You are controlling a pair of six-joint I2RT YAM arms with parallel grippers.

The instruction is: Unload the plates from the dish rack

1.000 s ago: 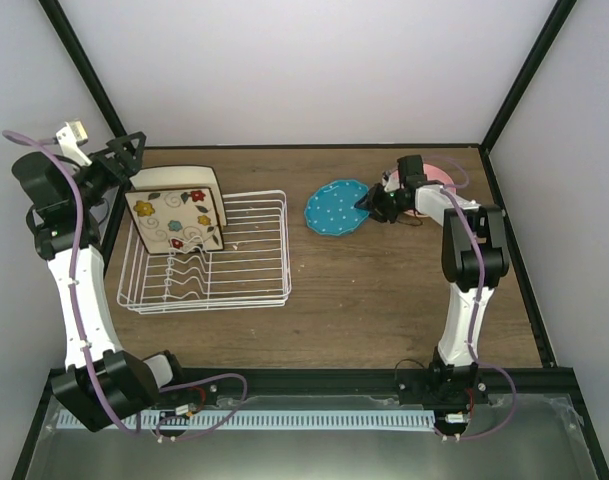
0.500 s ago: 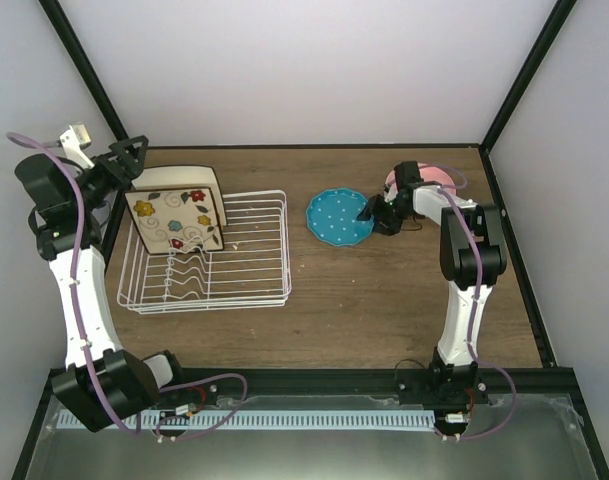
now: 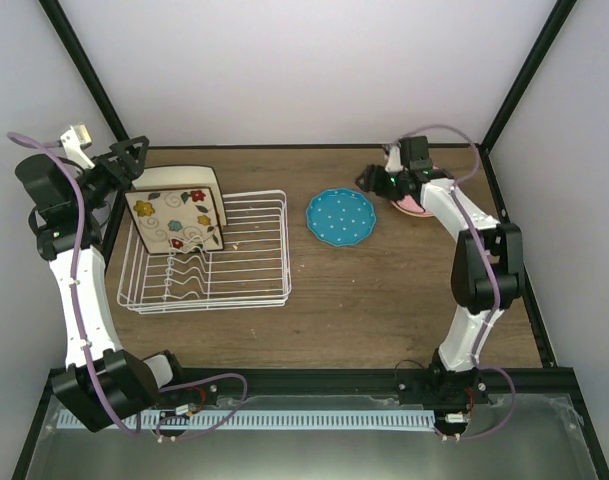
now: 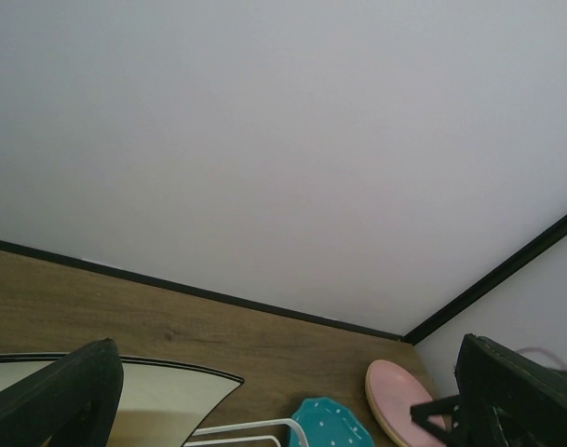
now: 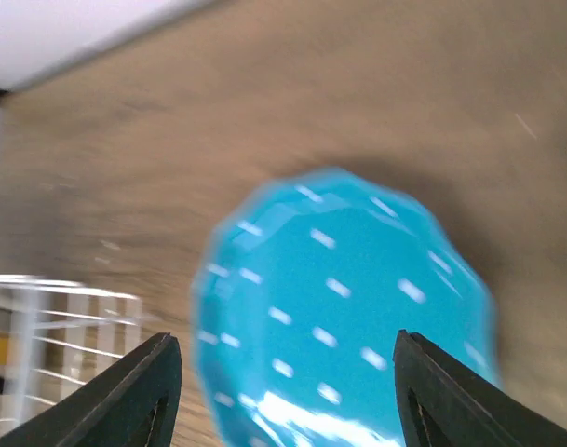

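The flowered plate still stands in the rack, so I will next move my right gripper left in the top view, past the teal plate (image 3: pixel 340 216) to the flowered plate's near-side edge (image 3: pixel 217 204).
The white wire dish rack (image 3: pixel 254 262) stands at the left and holds two square cream plates upright: the flowered one (image 3: pixel 174 222) in front, a plain one (image 3: pixel 180 178) behind it. A teal dotted plate (image 3: pixel 340 216) lies flat on the table. A pink plate (image 3: pixel 416 204) lies at the far right, partly hidden by my right arm. My left gripper (image 3: pixel 127 160) is open and empty above the rack's far left corner. My right gripper (image 3: pixel 377 184) is open and empty, raised just beyond the teal plate (image 5: pixel 348 307), which is blurred in the right wrist view.
The left wrist view shows the plain cream plate's top edge (image 4: pixel 162 396), a rack wire (image 4: pixel 246 430), the teal plate (image 4: pixel 331 428) and the pink plate (image 4: pixel 399 400). Black frame posts and white walls close in the table.
My right gripper has let go of the teal plate, which now lies flat, and has drawn back up toward the far right. The left arm has hardly moved.
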